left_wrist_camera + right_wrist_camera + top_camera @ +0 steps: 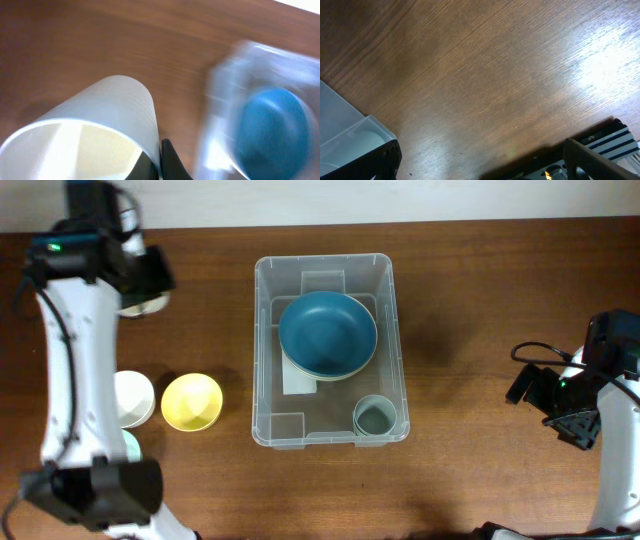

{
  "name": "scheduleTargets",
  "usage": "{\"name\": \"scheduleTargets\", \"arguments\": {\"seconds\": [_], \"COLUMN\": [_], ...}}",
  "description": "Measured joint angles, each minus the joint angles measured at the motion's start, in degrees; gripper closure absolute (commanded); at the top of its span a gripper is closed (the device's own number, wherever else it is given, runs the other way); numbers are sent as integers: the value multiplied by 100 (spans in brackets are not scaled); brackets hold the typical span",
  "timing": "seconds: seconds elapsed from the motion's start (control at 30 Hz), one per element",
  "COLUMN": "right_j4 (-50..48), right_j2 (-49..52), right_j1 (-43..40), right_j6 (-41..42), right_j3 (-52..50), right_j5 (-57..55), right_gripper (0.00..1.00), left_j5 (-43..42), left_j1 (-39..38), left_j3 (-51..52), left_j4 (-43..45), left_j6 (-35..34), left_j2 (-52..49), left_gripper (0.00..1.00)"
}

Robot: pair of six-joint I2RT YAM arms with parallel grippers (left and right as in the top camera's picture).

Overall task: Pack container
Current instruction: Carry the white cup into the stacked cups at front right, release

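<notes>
Since the grey-green cup (pixel 375 417) stands open, I should move my left gripper to the right in the overhead view, lower the white cup (pixel 147 304) into it and release.
The clear container (pixel 262 330) stands at the table's middle. It holds a dark blue bowl (pixel 327 330) stacked on a pale bowl, and a small grey-green cup (pixel 375 417) in its near right corner. My left gripper (pixel 140 280) is at the far left, shut on the rim of a white cup (pixel 147 304). In the left wrist view the fingers (pixel 160 160) pinch the cup's wall (pixel 100 125), with the blurred container (pixel 220 100) and blue bowl (pixel 272 127) to the right. My right gripper (pixel 575 425) is open and empty, right of the container; the right wrist view (pixel 485 165) shows the container's corner (pixel 345 125).
A yellow bowl (pixel 191 401) and a white bowl (pixel 133 397) sit on the table left of the container. A pale teal item (pixel 130 445) lies partly under the left arm. The table's far edge runs along the top.
</notes>
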State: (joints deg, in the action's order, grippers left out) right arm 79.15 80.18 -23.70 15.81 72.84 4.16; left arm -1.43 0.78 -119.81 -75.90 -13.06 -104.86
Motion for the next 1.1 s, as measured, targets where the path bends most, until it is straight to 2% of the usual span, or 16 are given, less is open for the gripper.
{"name": "scheduleTargets", "arguments": {"seconds": [0.17,0.37,0.47,0.73,1.1], "right_j4": [2,0,4,9,13], "right_j2": [0,0,0,0,0], "right_j1": [0,0,0,0,0], "right_j6": [2,2,0,-2,4], "right_j3": [0,0,0,0,0], "right_j5": [0,0,0,0,0], "right_gripper": [1,1,1,1,1], "left_j5": [-127,-284,-404,-863,-953], "left_j1": [-1875,-3751,-4310,-5064,-5364], "left_j3": [0,0,0,2,111], "left_j4": [-140,-400,-638,-1108,-984], "left_j6": [2,-13,-125,-236,-238], "left_j2": [260,221,210,24,-791], "left_gripper": [99,99,99,100,99]}}
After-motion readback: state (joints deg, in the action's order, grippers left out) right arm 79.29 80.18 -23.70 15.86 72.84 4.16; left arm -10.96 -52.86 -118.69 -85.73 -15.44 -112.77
